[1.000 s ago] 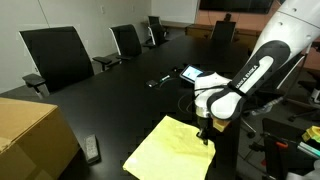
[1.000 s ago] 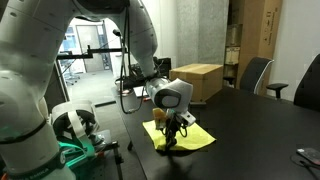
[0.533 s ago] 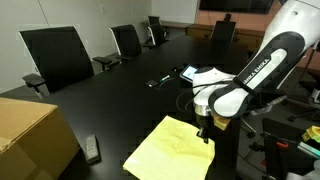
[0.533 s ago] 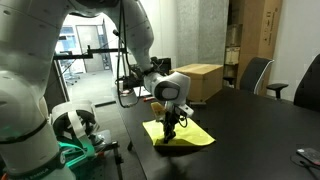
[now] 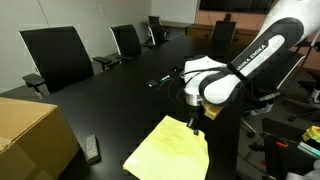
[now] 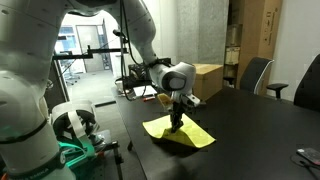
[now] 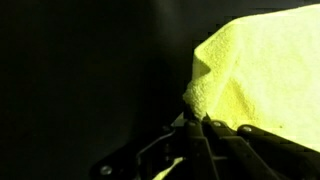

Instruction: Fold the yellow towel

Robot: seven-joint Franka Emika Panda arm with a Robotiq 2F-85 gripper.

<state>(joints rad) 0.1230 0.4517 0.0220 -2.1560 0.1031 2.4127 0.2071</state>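
Note:
The robot's gripper next needs to carry the towel's pinched and raised near corner outward over the flat towel, toward the towel's far edge (image 5: pixel 138 164).
The yellow towel (image 5: pixel 172 148) lies on the black table near its edge, also seen in an exterior view (image 6: pixel 178 131). My gripper (image 5: pixel 196 126) is at the towel's corner nearest the arm and has that corner pinched and lifted slightly. In the wrist view the fingers (image 7: pixel 200 122) are closed together on the raised edge of the towel (image 7: pixel 260 70), which rises in a fold above the jaws. The rest of the towel lies flat.
A cardboard box (image 5: pixel 30 135) stands at the table's near corner with a remote (image 5: pixel 91 150) beside it. Small devices (image 5: pixel 160 80) and a tablet (image 5: pixel 192 72) lie further along. Office chairs (image 5: pixel 57 55) line the far side.
My gripper has moved along the table away from the edge, pulling the pinched towel corner slightly up off the table.

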